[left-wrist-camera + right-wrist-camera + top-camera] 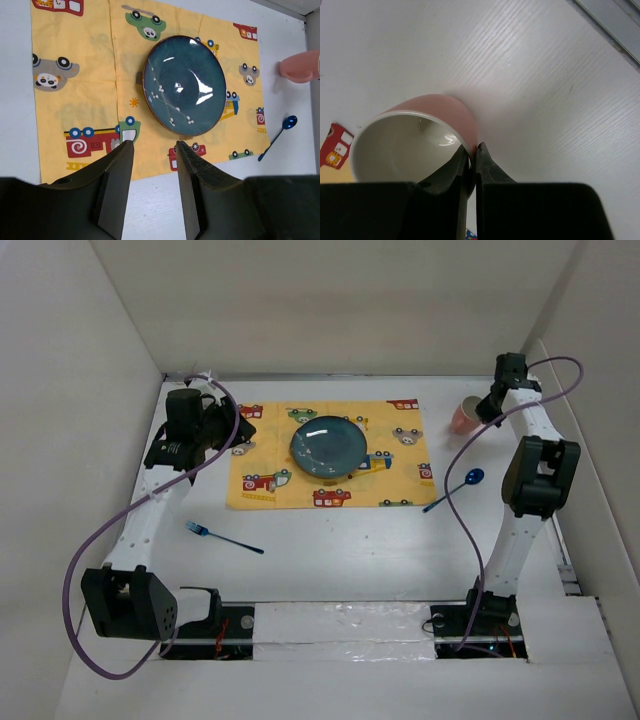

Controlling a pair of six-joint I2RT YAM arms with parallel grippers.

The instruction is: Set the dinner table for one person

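The placemat's far corner (pixel 403 408) (pixel 337 146) is empty. My right gripper will lift next, carry the pink cup to the left in the top view and lower it onto that corner to release it.
The white dinner table (pixel 330 550) carries a yellow car-print placemat (pixel 262 455) with a dark blue plate (pixel 328 447) on it. The plate also shows in the left wrist view (pixel 184 85). A pink cup (pixel 464 416) is held in the air right of the placemat. My right gripper (pixel 472 152) is shut on the pink cup's rim (pixel 415 137), one finger inside and one outside. A blue spoon (pixel 455 489) lies right of the placemat. A blue fork (pixel 222 537) lies at front left. My left gripper (pixel 152 150) is open and empty, above the placemat's left edge.
White walls close in the table at the back and both sides. The arm bases stand at the near edge. A purple cable (pixel 85 570) loops beside the left arm, and another cable (pixel 462 455) arcs along the right arm.
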